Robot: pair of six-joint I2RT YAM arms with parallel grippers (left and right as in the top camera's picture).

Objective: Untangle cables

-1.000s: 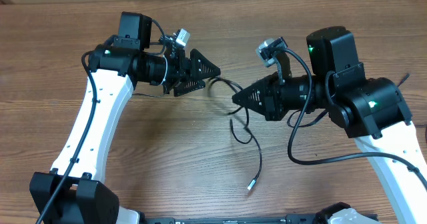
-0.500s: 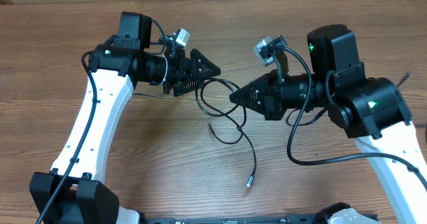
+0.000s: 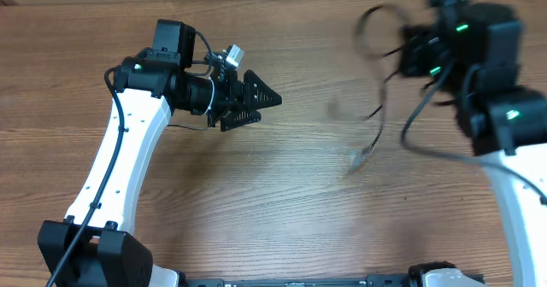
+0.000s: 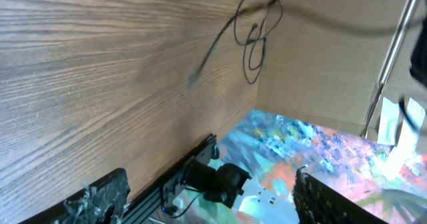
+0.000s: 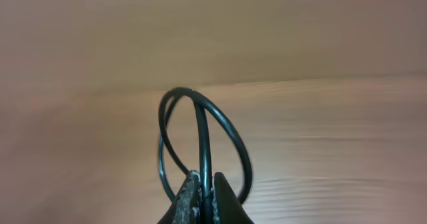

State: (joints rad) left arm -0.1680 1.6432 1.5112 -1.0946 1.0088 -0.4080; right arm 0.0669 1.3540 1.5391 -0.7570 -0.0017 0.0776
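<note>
My right gripper will swing sideways over the bare tabletop next and let go of the piece of cable, because that place is to the gripper's right in the overhead view.
The cables (image 3: 379, 125) are thin black cords hanging, motion-blurred, from my right arm (image 3: 466, 48) at the upper right. A loop (image 3: 369, 18) stands above it and a plug end (image 3: 357, 159) dangles near the table. In the right wrist view my right gripper (image 5: 203, 184) is shut on a cable strand, with two cable loops (image 5: 230, 134) rising just past the fingertips. My left gripper (image 3: 269, 102) is open and empty at centre left, well apart from the cables. The left wrist view shows the cables (image 4: 257, 34) far off, with the spread left gripper (image 4: 213, 204) holding nothing.
The wooden table (image 3: 282, 202) fills the view. My left arm (image 3: 128, 150) reaches up from the lower left. Thick black wires (image 3: 427, 142) fixed to the right arm hang beside it. The frame rail (image 4: 180, 177) runs along the table's front edge.
My right arm has swung up and to the right, dragging the cables away from the table's middle and from the left gripper. The left arm has barely moved.
</note>
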